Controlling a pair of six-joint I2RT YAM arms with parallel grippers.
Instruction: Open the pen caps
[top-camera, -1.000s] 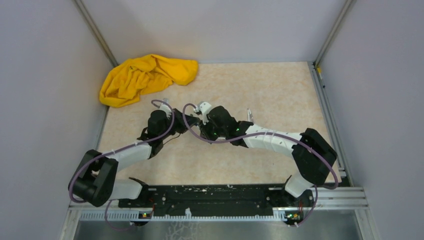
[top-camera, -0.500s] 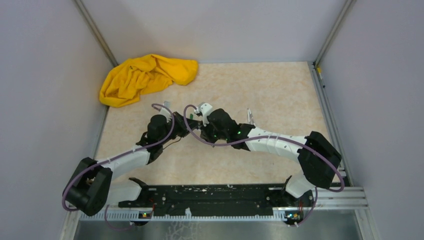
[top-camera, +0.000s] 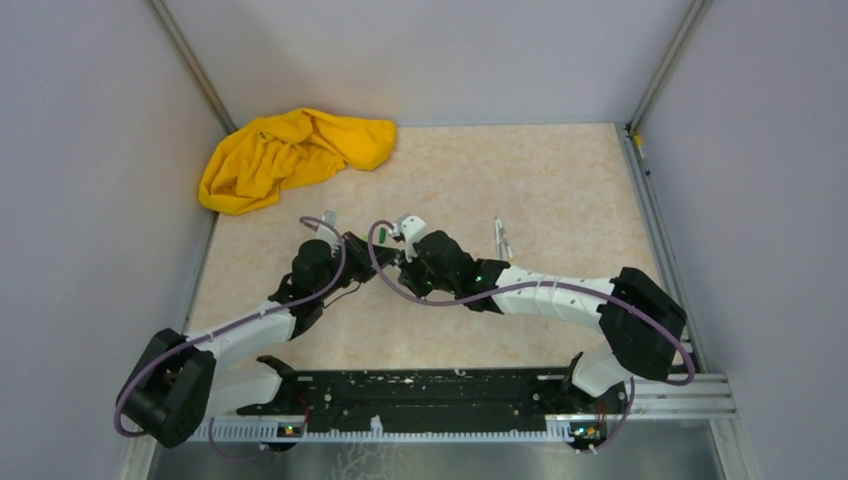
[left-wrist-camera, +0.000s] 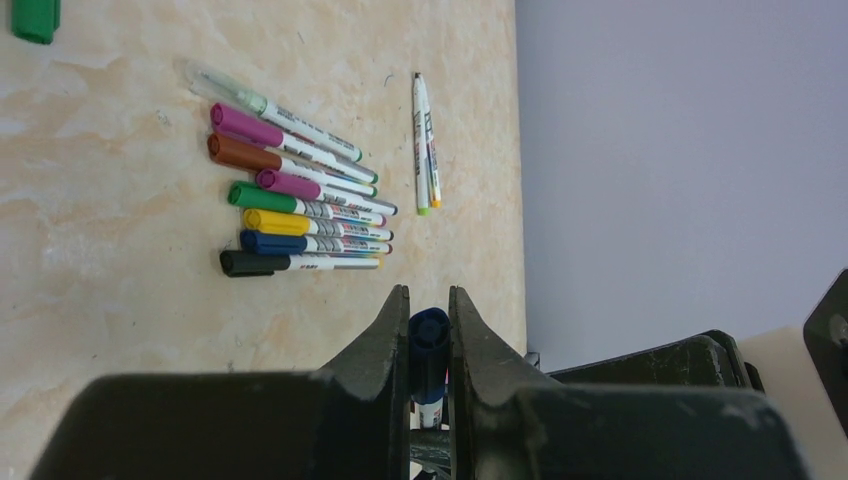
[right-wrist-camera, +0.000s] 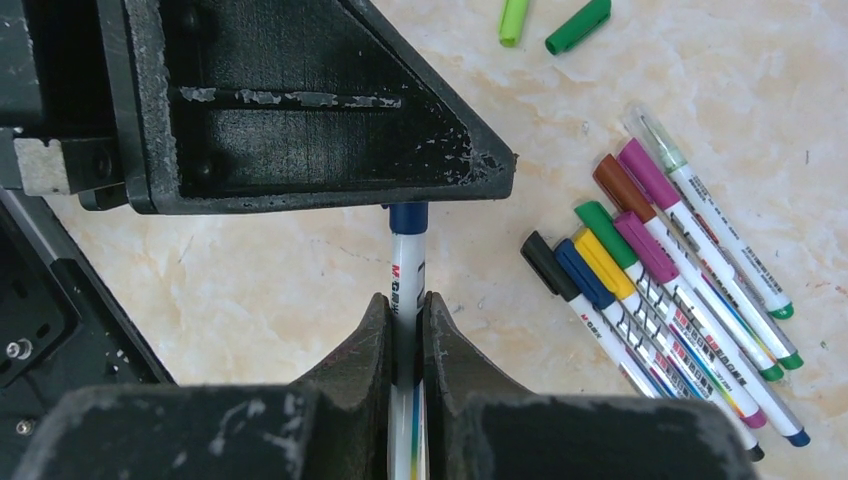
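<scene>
My right gripper pulls the pen's body (right-wrist-camera: 406, 262) off its blue cap next. It then lowers beside the uncapped pens, which already lie below it, to its right in the top view.
My left gripper (left-wrist-camera: 428, 295) is shut on the dark blue cap (left-wrist-camera: 428, 338) of a pen. My right gripper (right-wrist-camera: 405, 300) is shut on that pen's white barrel (right-wrist-camera: 406, 262). The blue cap (right-wrist-camera: 408, 217) still sits on the barrel between the two grippers. In the top view the grippers (top-camera: 385, 258) meet above mid-table. A row of several capped pens (left-wrist-camera: 300, 200) lies on the table, also in the right wrist view (right-wrist-camera: 660, 270). Two uncapped pens (left-wrist-camera: 425, 145) lie together beyond them. Loose caps, one green (right-wrist-camera: 578, 25) and one light green (right-wrist-camera: 513, 20), lie apart.
A crumpled yellow cloth (top-camera: 290, 155) lies at the far left corner. Grey walls close the table on three sides. The two uncapped pens (top-camera: 502, 238) lie just right of the right wrist. The loose green cap (left-wrist-camera: 35, 18) lies at the left wrist view's edge.
Both arms have shifted slightly toward the near side while staying joined at the pen. The left elbow has swung down and left. The two uncapped pens are less covered by the right arm.
</scene>
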